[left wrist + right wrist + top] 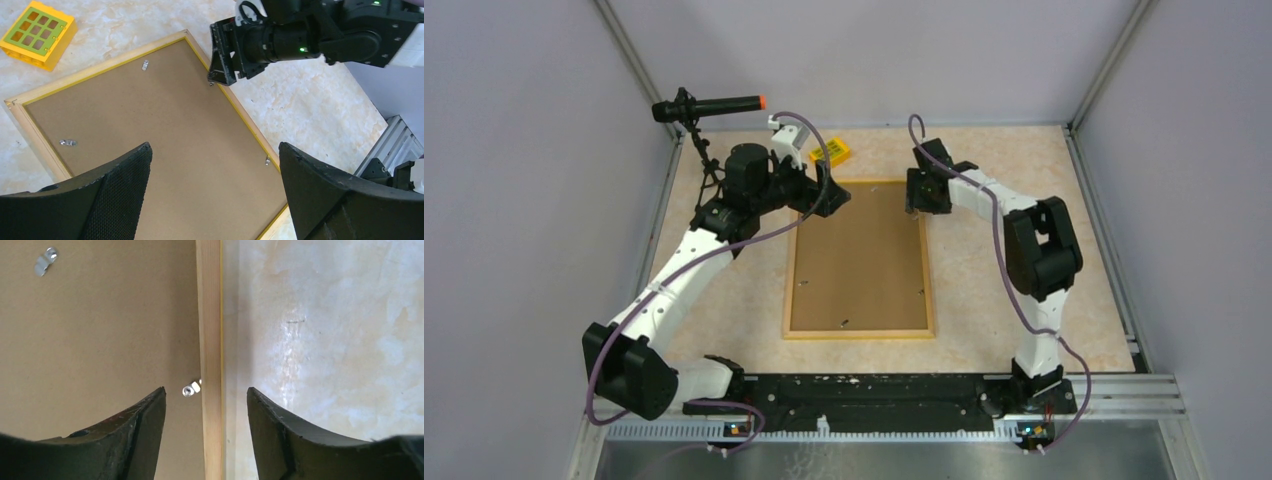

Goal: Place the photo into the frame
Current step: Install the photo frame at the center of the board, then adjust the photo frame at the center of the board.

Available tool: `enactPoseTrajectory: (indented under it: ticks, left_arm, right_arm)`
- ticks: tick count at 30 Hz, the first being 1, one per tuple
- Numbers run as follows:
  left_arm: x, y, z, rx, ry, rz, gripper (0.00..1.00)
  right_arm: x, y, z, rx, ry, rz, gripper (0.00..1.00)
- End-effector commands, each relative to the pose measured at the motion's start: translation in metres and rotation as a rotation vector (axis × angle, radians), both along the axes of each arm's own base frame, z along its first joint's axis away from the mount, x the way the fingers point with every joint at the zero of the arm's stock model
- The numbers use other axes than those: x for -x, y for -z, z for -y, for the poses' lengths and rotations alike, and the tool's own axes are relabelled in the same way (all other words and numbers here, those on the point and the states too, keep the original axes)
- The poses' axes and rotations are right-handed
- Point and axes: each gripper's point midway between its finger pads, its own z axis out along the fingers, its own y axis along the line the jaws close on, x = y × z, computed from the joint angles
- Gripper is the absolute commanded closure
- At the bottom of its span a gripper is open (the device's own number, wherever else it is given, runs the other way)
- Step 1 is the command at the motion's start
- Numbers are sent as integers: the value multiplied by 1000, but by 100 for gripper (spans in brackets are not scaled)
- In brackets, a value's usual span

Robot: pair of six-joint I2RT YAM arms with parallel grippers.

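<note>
Next, my right gripper will draw back, clear of the clip, and down to close, since the bare middle of the straddled bar (924, 241) lies below and back of it.
The frame (927, 260) of light wood lies flat in the table's middle with a brown backing board (859, 255) filling it. The photo is out of view. My left gripper (829, 200) hovers open and empty over the frame's far left corner. In the left wrist view it (214, 150) is above the board (165, 125) and the rail (100, 66). My right gripper (921, 195) is open at the far right rail. In the right wrist view it (206, 392) straddles the rail (210, 315), one finger over the board (110, 330), beside a metal clip (191, 388).
A small yellow block (829, 153) lies beyond the frame's far left corner, also in the left wrist view (39, 32). A black rod with an orange tip (709, 107) stands on a tripod at the far left. Walls enclose the table.
</note>
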Motion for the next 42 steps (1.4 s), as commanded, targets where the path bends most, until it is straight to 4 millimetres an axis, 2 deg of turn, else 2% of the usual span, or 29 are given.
enactPoseTrajectory:
  ticks: [1,6,9,13,15,19,21,22,26,33,38,42]
  left_arm:
    - [-4,-9,2,33,12,28,1]
    - [-4,-4,4,38,20,12,1]
    - [-4,-2,6,46,29,2,1]
    - [-5,2,7,42,27,-6,1]
    - [-6,3,7,41,27,-10,1]
    - [-7,6,7,37,24,-16,1]
    - [-7,6,7,38,25,-16,1]
    - [-7,6,7,37,24,-16,1]
    - [-7,4,6,39,23,-12,1]
    - [-4,2,8,49,35,-14,1]
    - [-2,0,9,57,43,-12,1]
    - [0,-4,9,63,48,-6,1]
  right_arm:
    - [12,-53,-4,-71,-45,98,38]
    - [51,-28,-1,-118,-57,33,36]
    - [65,-17,3,-105,-39,15,38]
    - [74,-3,-1,-94,-52,-8,46]
    - [76,3,-1,-84,-55,-20,53]
    - [79,11,2,-69,-19,-40,74]
    - [83,14,3,-80,25,-49,95]
    - [85,17,4,-86,49,-58,100]
    - [100,32,16,-81,160,-94,100]
    - [137,33,61,-67,516,-68,100]
    - [170,39,73,-153,725,-85,100]
    - [195,50,59,-306,831,-116,100]
